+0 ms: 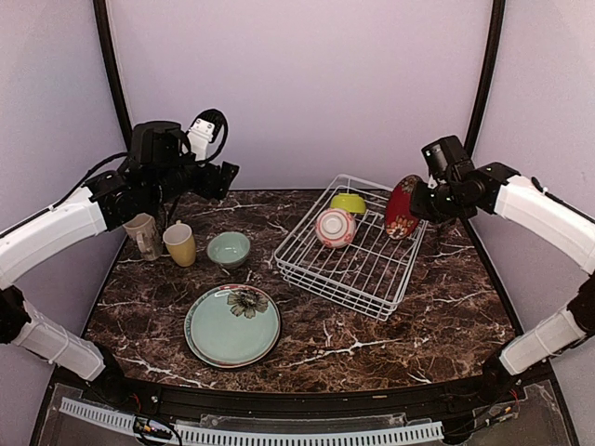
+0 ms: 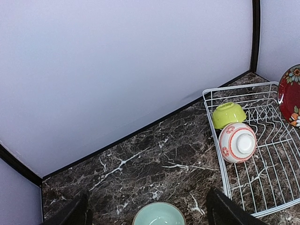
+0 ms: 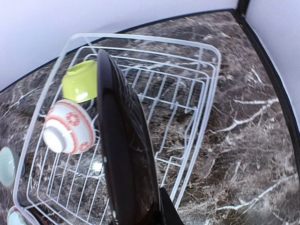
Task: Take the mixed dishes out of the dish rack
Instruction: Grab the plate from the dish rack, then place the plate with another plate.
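Note:
Plates lie stacked below my right gripper and to its left in the top view, so next I will swing it across, tilt and lower onto the pale-green plate to release.
The white wire dish rack sits right of centre on the table. Inside it lie a lime bowl and a pink-striped bowl, both on their sides. My right gripper is shut on the rim of a red floral plate, held upright at the rack's far right side. In the right wrist view the plate shows edge-on, dark back toward the camera, over the rack. My left gripper hangs open and holds nothing, high above the mint bowl.
Left of the rack stand a beige mug, a yellow mug and the mint bowl. A pale-green flowered plate lies near the front, stacked on another plate. Purple walls close in the back and sides.

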Available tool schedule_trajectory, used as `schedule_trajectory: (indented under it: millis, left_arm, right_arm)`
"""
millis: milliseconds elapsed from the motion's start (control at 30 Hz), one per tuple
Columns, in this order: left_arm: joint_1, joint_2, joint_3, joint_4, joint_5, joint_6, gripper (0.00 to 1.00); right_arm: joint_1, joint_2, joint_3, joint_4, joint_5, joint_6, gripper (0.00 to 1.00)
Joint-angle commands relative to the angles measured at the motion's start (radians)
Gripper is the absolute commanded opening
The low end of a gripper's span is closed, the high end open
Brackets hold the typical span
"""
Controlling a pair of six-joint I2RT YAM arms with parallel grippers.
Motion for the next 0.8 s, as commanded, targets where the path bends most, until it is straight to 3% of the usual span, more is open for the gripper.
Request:
schedule_trajectory:
  millis: [0, 167, 333, 533, 767]
  left_arm:
    - [0.004, -0.019, -0.02, 0.017, -0.013, -0.014, 0.83]
    - [0.004, -0.037, -0.033, 0.036, -0.04, -0.012, 0.83]
    - [0.004, -0.1, -0.088, 0.106, -0.094, -0.009, 0.83]
    - [0.004, -0.191, -0.181, 0.227, -0.143, -0.002, 0.83]
    - [0.004, -0.205, -0.211, 0.262, -0.17, 0.01, 0.82]
  right_arm:
    - [0.005, -0.084, -0.072, 0.32, -0.254, -0.217, 0.0]
    - [0.007, -0.033, -0.07, 0.462, -0.682, -0.309, 0.0]
    - [0.045, 0.061, -0.12, 0.704, -1.133, -0.216, 0.0]
    - [0.203, 0.197, -0.079, 0.659, -1.127, -0.244, 0.0]
    - [0.363, 0.341, -0.01, 0.619, -1.055, -0.273, 0.01]
